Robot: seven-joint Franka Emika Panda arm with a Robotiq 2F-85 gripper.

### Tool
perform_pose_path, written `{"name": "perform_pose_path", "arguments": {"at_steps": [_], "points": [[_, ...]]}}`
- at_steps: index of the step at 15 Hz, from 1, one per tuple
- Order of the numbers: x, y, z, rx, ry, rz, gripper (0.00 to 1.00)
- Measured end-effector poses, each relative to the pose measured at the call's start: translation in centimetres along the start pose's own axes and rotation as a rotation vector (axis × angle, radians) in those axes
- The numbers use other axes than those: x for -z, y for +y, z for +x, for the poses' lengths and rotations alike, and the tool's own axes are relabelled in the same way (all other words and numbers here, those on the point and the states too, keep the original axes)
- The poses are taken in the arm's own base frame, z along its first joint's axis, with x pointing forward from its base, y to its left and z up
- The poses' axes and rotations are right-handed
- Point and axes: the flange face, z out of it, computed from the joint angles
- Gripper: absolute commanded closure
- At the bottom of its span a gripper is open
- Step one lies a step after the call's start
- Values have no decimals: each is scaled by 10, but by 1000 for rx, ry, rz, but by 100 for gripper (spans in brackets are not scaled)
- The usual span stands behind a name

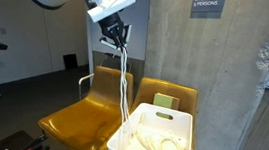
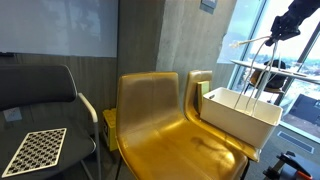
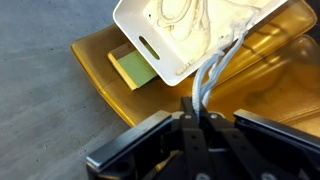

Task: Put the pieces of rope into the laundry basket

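Observation:
My gripper should move over the middle of the basket next. Then it should go down toward the coiled rope.
My gripper [image 1: 117, 35] hangs high above the white laundry basket [image 1: 185, 121] and is shut on a white rope [image 1: 125, 81]. The rope dangles from the jaws down into the basket, where more rope lies coiled [image 1: 157, 143]. In an exterior view the gripper [image 2: 276, 31] is at the top right with the rope [image 2: 258, 70] hanging into the basket [image 2: 235, 117]. In the wrist view the jaws [image 3: 196, 112] pinch the rope [image 3: 215, 70] above the basket [image 3: 150, 25].
The basket sits on a yellow chair [image 1: 166, 90] beside another yellow chair [image 1: 79, 116]. A concrete pillar [image 1: 229, 65] stands behind. A black chair [image 2: 40, 95] holds a checkerboard [image 2: 35, 150]. A green and brown book leans beside the basket.

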Motion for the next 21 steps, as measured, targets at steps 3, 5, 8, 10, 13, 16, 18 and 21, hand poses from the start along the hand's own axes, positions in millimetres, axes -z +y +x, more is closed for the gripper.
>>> {"name": "perform_pose_path", "arguments": {"at_steps": [3,5,8,10,13,16,18,21], "points": [[-15,6,-12,-23,-21,17,99],[-31,12,-20,-39,-41,32,99],[-61,25,-31,-62,-71,49,99],[-83,37,-37,-77,-87,47,99],[-111,56,-50,-99,-109,33,99],[-144,60,-65,-95,-151,37,99],[-168,55,-74,-87,-189,56,69],[-198,42,-79,-79,-237,88,49]]}}
